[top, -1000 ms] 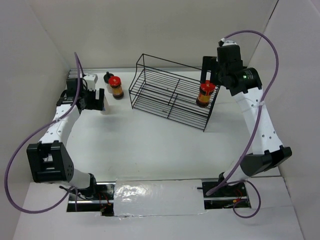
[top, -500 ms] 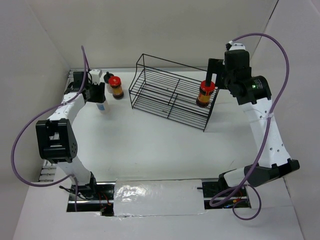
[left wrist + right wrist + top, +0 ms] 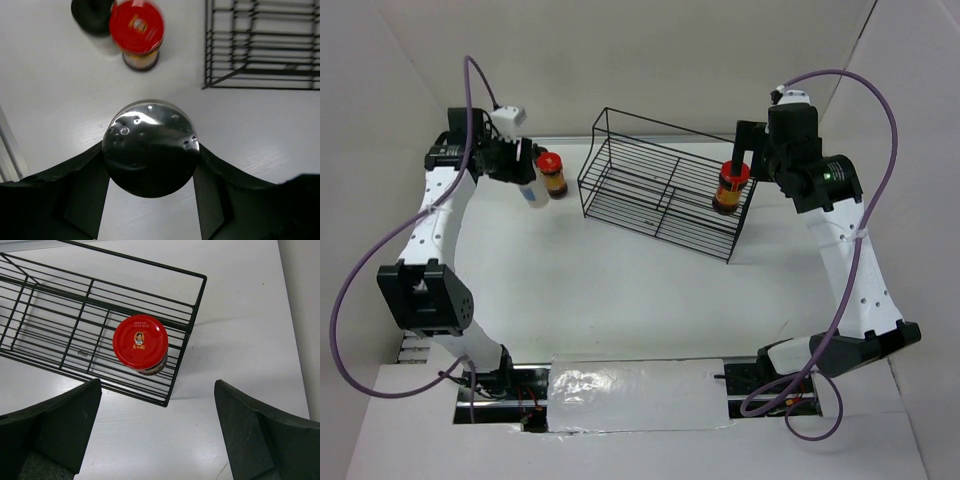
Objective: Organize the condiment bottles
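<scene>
My left gripper will next lift the white cylinder bottle (image 3: 532,192) over the rack's wire edge and lower it into the rack's empty end section by the brown jar.
My left gripper (image 3: 520,168) is shut on the white cylinder bottle (image 3: 532,192), its fingers pressing both sides just below the silver-grey cap (image 3: 150,147). The bottle hangs tilted at the back left of the table. Just beyond it stand a brown jar with a red lid (image 3: 552,175) (image 3: 136,26) and the black cap of a pale bottle (image 3: 92,12). A second red-lidded jar (image 3: 730,187) (image 3: 140,342) stands inside the right end of the black wire rack (image 3: 660,190). My right gripper (image 3: 748,150) (image 3: 157,430) hovers open above and behind that jar, holding nothing.
The wire rack (image 3: 265,50) (image 3: 75,315) lies diagonally across the back middle of the table, its left compartments holding nothing. White walls close in the back and both sides. A foil-covered strip (image 3: 635,395) runs between the arm bases.
My left gripper closed on the white cylinder bottle and the arm rose and swung back, tilting the bottle. My right gripper drew slightly away from the jar in the rack, then stayed put.
</scene>
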`<state>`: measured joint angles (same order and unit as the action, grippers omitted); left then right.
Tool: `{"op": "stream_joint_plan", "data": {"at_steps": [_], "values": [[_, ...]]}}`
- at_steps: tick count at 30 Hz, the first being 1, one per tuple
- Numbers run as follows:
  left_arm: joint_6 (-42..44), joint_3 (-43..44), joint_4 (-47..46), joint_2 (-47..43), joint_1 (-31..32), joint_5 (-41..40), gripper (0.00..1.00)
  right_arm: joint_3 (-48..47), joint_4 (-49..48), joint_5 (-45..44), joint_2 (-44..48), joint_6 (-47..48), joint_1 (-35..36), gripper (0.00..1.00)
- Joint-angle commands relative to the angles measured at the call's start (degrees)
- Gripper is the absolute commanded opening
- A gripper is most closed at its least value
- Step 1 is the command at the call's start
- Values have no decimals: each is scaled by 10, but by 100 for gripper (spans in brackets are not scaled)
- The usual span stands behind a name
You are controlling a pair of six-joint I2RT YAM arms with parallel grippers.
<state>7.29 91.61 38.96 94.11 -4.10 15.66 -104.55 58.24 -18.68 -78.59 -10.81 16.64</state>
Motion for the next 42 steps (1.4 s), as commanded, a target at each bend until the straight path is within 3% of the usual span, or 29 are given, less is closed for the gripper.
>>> {"op": "stream_joint_plan", "data": {"at_steps": [1, 7, 19, 28, 36, 38, 42], "values": [[18, 109, 46, -70, 27, 95, 0, 21, -22, 0, 26, 0, 7, 100], [-18, 192, 37, -62, 110, 135, 0, 63, -37, 7, 43, -11, 8, 100], [-27, 320, 4, 85, 220, 38, 0, 122, -30, 12, 80, -38, 15, 100], [6, 312, -13, 139, 241, -24, 0, 160, -15, 7, 106, -56, 21, 100], [22, 254, -60, 146, 247, -63, 0, 141, -13, 2, 96, -55, 23, 100], [26, 246, -65, 144, 246, -58, 5, 140, -13, 2, 94, -55, 26, 100], [33, 245, -64, 150, 247, -58, 45, 145, -13, -1, 97, -56, 27, 100]]}}
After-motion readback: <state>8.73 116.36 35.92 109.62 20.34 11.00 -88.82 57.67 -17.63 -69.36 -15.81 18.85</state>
